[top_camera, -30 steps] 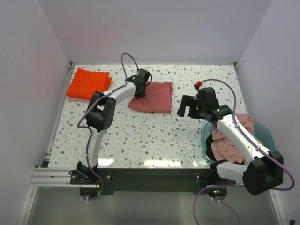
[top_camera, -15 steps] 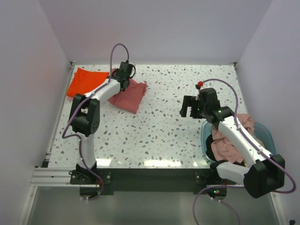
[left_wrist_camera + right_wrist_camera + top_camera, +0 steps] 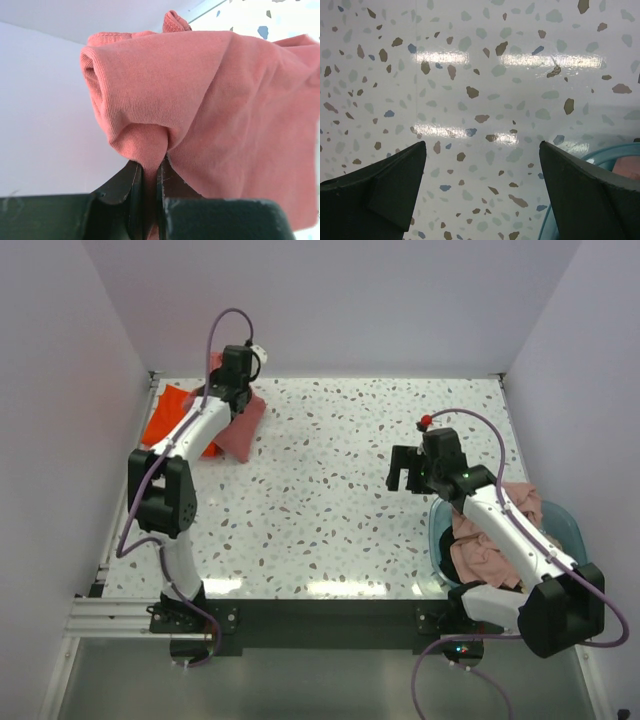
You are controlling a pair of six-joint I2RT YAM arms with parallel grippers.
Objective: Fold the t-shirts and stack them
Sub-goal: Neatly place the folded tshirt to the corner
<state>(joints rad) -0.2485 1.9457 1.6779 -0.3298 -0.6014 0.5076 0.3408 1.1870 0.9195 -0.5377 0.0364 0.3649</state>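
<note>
The left gripper needs to lift the pink t-shirt toward the near side wall next, then lower it over the orange t-shirt [image 3: 176, 420].
My left gripper [image 3: 228, 390] is shut on the folded salmon-pink t-shirt [image 3: 236, 426] and holds it lifted at the far left, next to the orange t-shirt [image 3: 159, 423] that lies folded on the table. In the left wrist view the pink cloth [image 3: 210, 100] is pinched between the closed fingers [image 3: 127, 192] and hangs bunched. My right gripper [image 3: 405, 472] is open and empty over bare table, beside the teal basin [image 3: 556, 515]. The basin holds more pink and beige shirts [image 3: 485, 550].
White walls stand close at the left, back and right of the speckled table [image 3: 330, 500]. The teal basin rim [image 3: 615, 152] shows at the right edge of the right wrist view. A pale pink cloth edge peeks under the orange shirt.
My left gripper has carried the pink t-shirt from the table's middle back leftward to the orange shirt. The right arm has barely moved.
</note>
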